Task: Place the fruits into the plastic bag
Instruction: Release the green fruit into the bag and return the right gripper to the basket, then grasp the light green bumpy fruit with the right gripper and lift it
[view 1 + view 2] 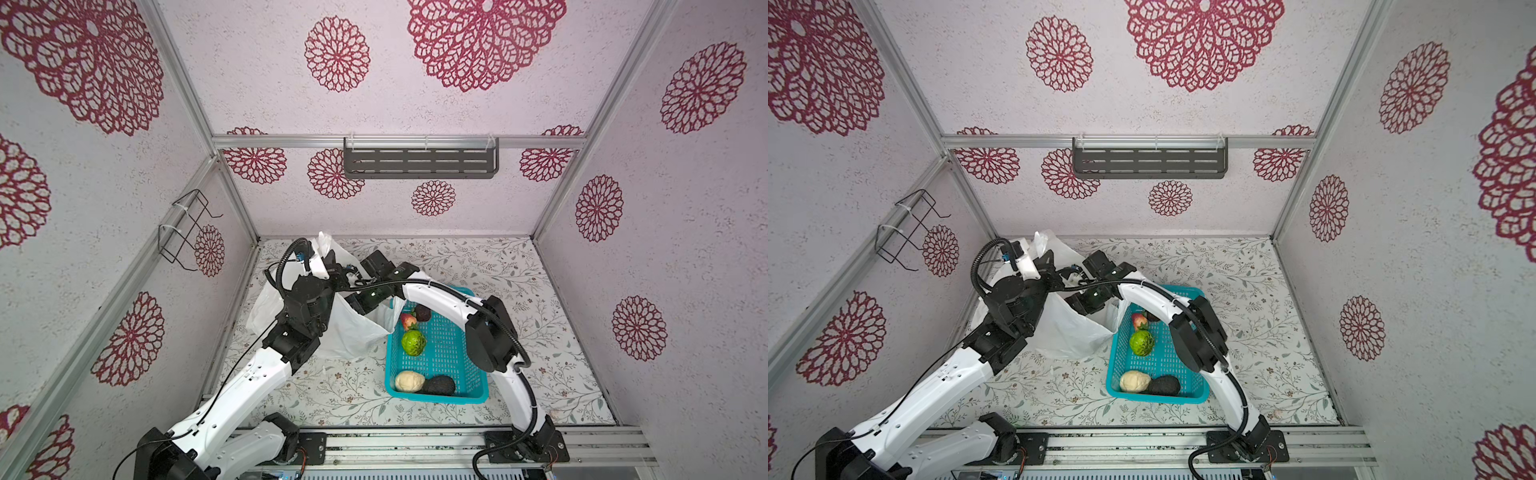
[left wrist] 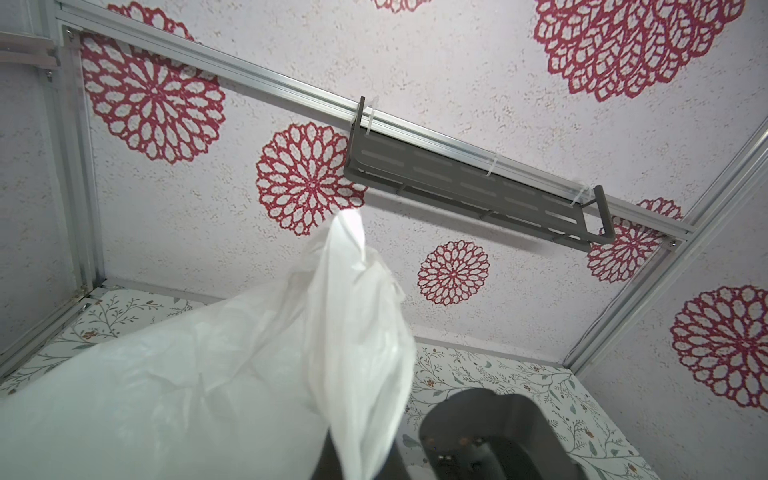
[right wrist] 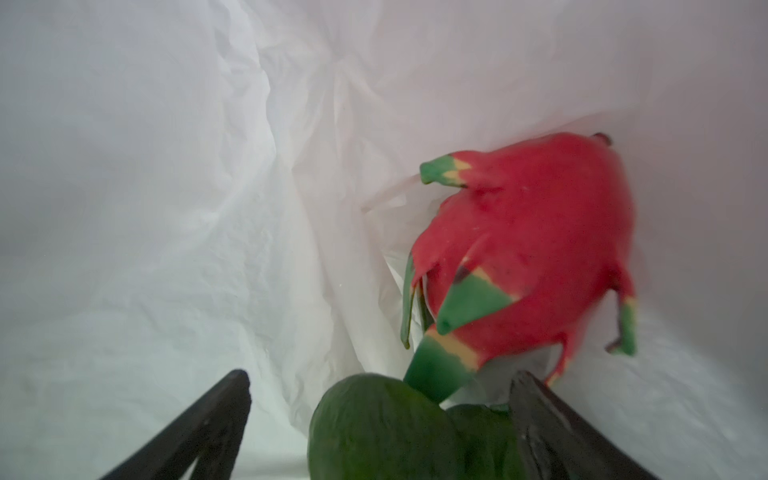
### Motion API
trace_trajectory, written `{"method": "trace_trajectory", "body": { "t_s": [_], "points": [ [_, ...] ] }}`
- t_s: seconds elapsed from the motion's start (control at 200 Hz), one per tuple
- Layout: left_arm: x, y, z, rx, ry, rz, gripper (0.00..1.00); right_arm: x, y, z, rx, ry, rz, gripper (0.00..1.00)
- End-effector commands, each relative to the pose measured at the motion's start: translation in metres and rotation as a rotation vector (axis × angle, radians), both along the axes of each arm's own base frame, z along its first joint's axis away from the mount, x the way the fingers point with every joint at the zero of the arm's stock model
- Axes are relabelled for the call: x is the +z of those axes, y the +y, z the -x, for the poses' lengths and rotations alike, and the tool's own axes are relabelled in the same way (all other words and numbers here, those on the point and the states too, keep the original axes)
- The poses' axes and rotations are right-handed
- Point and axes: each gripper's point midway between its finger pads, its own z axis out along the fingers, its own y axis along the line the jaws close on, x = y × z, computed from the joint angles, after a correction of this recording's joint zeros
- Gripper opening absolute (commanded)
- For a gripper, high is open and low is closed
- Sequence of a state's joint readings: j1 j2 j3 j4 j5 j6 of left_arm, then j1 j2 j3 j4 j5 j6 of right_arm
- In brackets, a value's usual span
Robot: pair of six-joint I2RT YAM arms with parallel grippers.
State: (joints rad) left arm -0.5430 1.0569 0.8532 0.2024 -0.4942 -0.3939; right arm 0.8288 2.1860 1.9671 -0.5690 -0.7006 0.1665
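Note:
The bumpy green fruit is in the basket, to the right of my right gripper, so that gripper should go up out of the bag next, then right and down onto the fruit.
The white plastic bag stands at the table's back left, and my left gripper is shut on its handle, holding it up. My right gripper reaches down inside the bag, open. A smooth green fruit lies between its fingers, well clear of one of them. The red-pink dragon fruit rests on the bag's floor beyond. In the basket lie a small red fruit, a bumpy green one, a cream-yellow lump and a dark avocado.
The turquoise perforated basket sits just right of the bag, under my right arm. Another dark fruit shows at its far end. A grey shelf hangs on the back wall and a wire rack on the left wall.

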Motion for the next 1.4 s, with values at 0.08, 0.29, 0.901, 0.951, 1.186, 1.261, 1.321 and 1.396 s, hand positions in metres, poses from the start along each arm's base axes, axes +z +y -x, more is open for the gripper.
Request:
{"method": "trace_trajectory", "body": {
  "t_s": [0.08, 0.29, 0.901, 0.951, 1.186, 1.261, 1.321, 1.396],
  "points": [
    [0.001, 0.007, 0.007, 0.024, -0.005, 0.013, 0.00, 0.120, -0.039, -0.036, -0.221, -0.437, -0.119, 0.99],
    [0.001, 0.012, 0.008, 0.048, -0.004, 0.006, 0.00, 0.173, -0.113, -0.059, -0.492, -0.593, -0.179, 0.99],
    [-0.003, 0.006, -0.003, 0.053, 0.001, -0.020, 0.00, -0.013, -0.213, 0.019, -0.505, -0.353, 0.259, 0.96],
    [-0.003, 0.005, -0.003, 0.050, 0.003, -0.021, 0.00, -0.023, -0.208, 0.021, -0.464, -0.357, 0.300, 0.96],
    [-0.002, 0.006, -0.002, 0.048, 0.010, -0.017, 0.00, -0.073, -0.203, 0.023, -0.373, -0.258, 0.463, 0.94],
    [-0.001, 0.008, 0.000, 0.054, 0.010, -0.025, 0.00, -0.079, -0.201, 0.026, -0.352, -0.247, 0.472, 0.94],
    [-0.001, 0.010, 0.001, 0.062, 0.010, -0.032, 0.00, -0.083, -0.199, 0.027, -0.339, -0.243, 0.476, 0.93],
    [0.001, 0.010, 0.002, 0.063, 0.005, -0.036, 0.00, -0.090, -0.198, 0.030, -0.314, -0.218, 0.490, 0.91]
  ]
}}
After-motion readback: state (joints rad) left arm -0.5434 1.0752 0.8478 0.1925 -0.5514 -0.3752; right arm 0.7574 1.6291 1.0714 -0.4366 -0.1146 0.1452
